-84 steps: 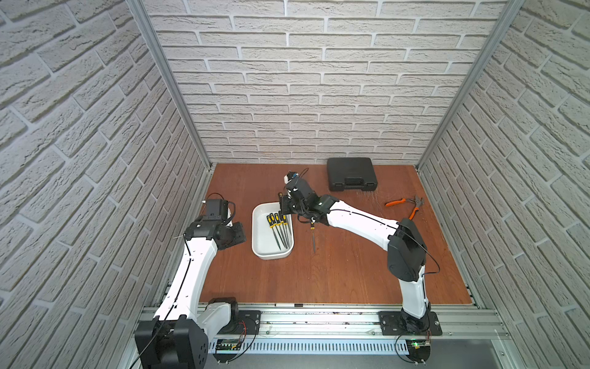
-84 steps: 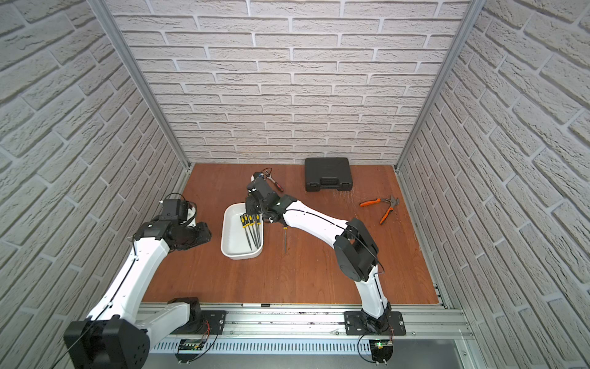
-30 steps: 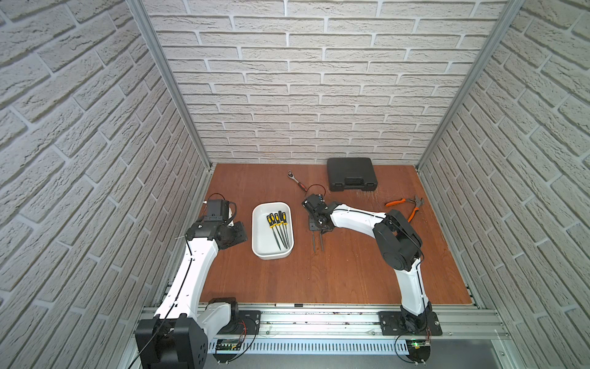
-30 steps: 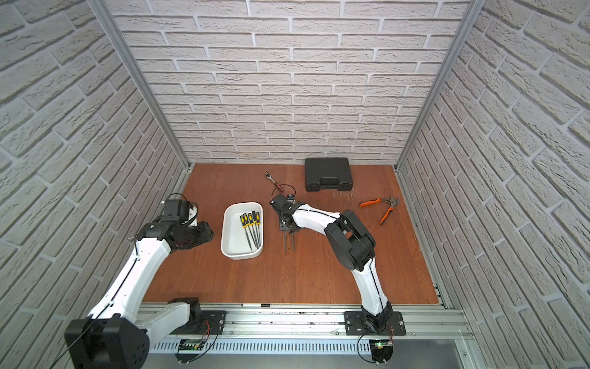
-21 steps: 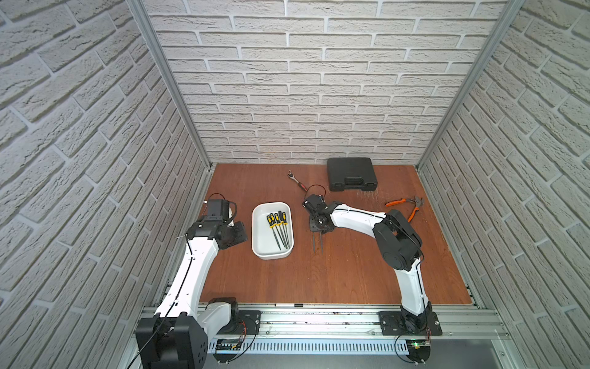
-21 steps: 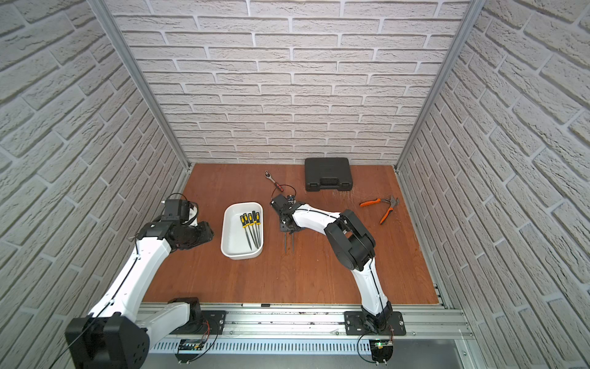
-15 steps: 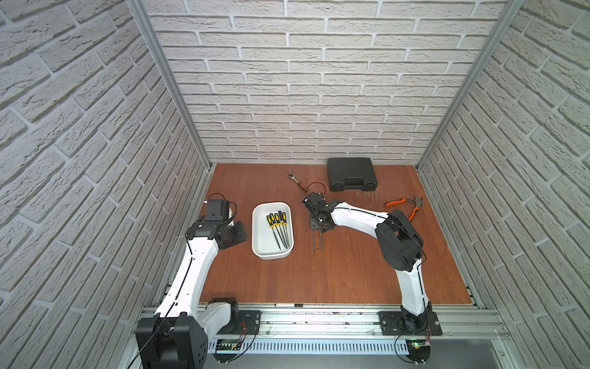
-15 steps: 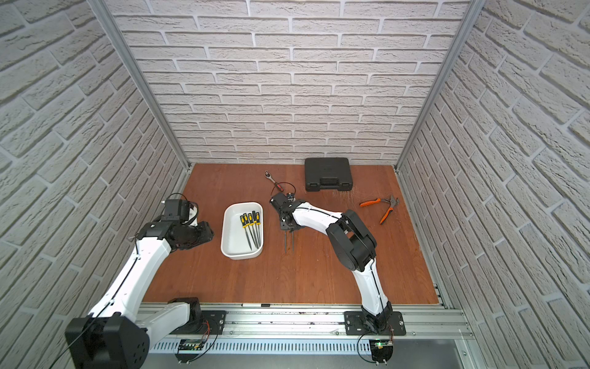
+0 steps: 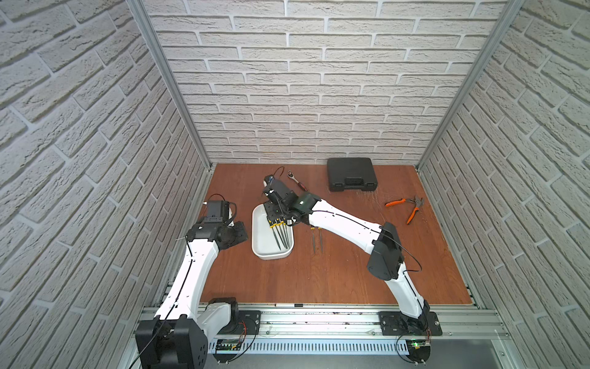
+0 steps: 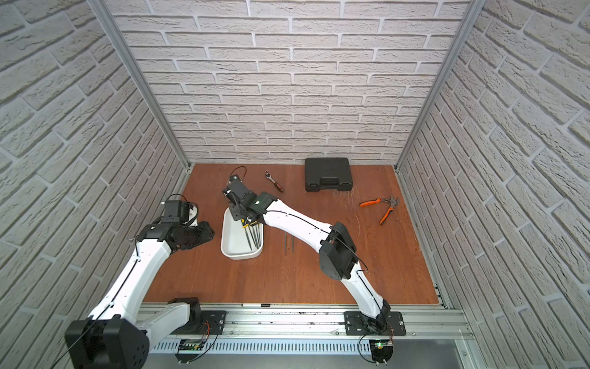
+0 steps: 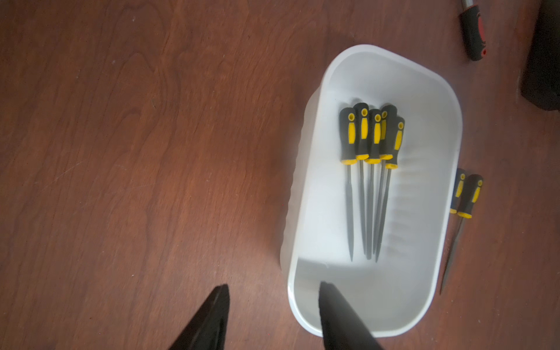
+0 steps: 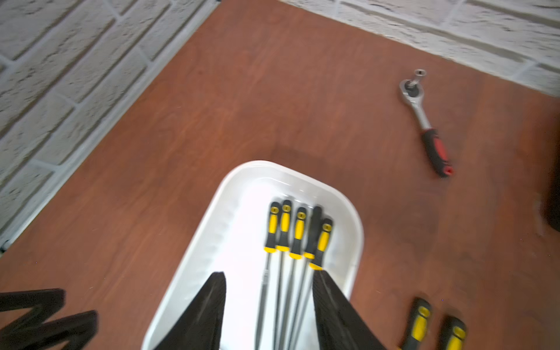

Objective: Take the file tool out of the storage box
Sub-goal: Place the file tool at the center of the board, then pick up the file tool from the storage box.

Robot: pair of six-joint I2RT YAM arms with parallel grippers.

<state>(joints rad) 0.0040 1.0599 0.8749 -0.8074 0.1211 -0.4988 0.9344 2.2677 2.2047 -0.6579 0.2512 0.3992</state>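
Observation:
My right gripper lowers its open fingers around the file handle below next, the one nearest my left gripper, because bare box bottom is on the handle's outer side.
The storage box (image 9: 265,247) (image 10: 236,247) (image 11: 394,288) (image 12: 236,236) is a shallow white tub on the wooden table. Several file tools (image 9: 281,231) (image 10: 253,234) (image 11: 368,181) (image 12: 298,233) with black and yellow handles lie side by side in it. Two more files (image 9: 317,239) (image 10: 289,242) (image 11: 466,197) (image 12: 421,324) lie on the table just right of the box. My right gripper (image 9: 272,211) (image 10: 238,212) (image 12: 268,280) hangs open over the box's far end, above the file handles, holding nothing. My left gripper (image 9: 239,231) (image 10: 206,234) (image 11: 272,291) is open beside the box's left wall.
A black tool case (image 9: 351,174) stands at the back. A ratchet wrench (image 9: 297,180) (image 12: 424,121) lies behind the box. Orange pliers (image 9: 405,207) lie at the right. Brick walls close in three sides of the table.
My right gripper opened low over the table right of the box, left a file there, and has swung left and up over the box's far end. The left arm has not moved.

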